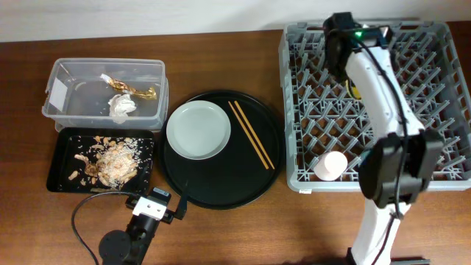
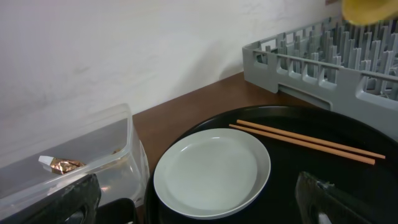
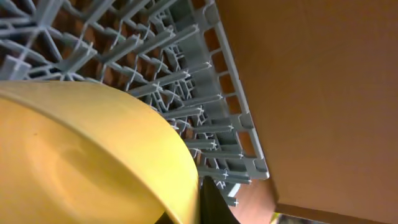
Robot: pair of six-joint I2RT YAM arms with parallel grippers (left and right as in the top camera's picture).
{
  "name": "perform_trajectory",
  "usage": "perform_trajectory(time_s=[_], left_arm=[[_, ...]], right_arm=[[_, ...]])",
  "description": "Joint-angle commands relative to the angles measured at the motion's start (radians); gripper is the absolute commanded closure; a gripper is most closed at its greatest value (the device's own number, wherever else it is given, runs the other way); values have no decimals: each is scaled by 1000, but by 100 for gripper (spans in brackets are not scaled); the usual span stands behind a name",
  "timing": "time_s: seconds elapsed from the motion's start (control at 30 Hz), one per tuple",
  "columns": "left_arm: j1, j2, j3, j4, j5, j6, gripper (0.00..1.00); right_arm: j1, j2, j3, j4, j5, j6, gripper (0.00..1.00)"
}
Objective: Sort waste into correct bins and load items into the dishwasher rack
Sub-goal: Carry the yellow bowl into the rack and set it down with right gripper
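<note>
My right gripper brings the yellow bowl (image 3: 81,155) down onto the empty pegs of the grey dishwasher rack below next, then releases the bowl's rim.
My right gripper (image 3: 205,199) is shut on the rim of the yellow bowl (image 3: 81,155) and holds it above the grey dishwasher rack (image 1: 294,110). Only a yellow sliver (image 1: 355,91) shows under the arm in the overhead view. A pale pink cup (image 1: 330,165) stands in the rack's front left corner. The pale grey plate (image 1: 198,129) and two chopsticks (image 1: 251,135) lie on the round black tray (image 1: 221,188). My left gripper (image 1: 154,210) is open and empty near the table's front edge, facing the plate (image 2: 211,171). The blue cup is partly in view in the rack, beside my right arm.
The clear tub (image 1: 73,103) at the back left holds the gold wrapper (image 1: 136,90) and white tissue (image 1: 121,107). The shallow black tray (image 1: 62,158) in front of it holds brownish food scraps (image 1: 110,162). A cable (image 1: 81,221) lies beside the left arm.
</note>
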Motion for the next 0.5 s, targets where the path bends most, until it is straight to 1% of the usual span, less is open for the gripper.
perform_trajectory(time_s=[0.0, 0.03, 0.13, 0.23, 0.27, 0.4, 0.43, 0.47], left_arm=[[7, -5, -8, 2, 1, 15, 0], [7, -5, -8, 2, 1, 15, 0], [7, -5, -8, 2, 1, 15, 0], [7, -5, -8, 2, 1, 15, 0], [7, -5, -8, 2, 1, 15, 0], [7, -5, -8, 2, 1, 15, 0], [7, -5, -8, 2, 1, 15, 0], [7, -5, -8, 2, 1, 15, 0]], right_arm=[[-5, 66, 2, 0, 148, 19, 96], [-10, 84, 2, -1, 177, 18, 96], [-26, 97, -16, -4, 152, 14, 96], [16, 97, -82, -3, 91, 14, 95], [40, 97, -83, -18, 77, 14, 89], [113, 95, -82, -95, 67, 15, 83], [124, 80, -79, -119, 68, 53, 86], [121, 59, -79, -124, 103, 64, 96]])
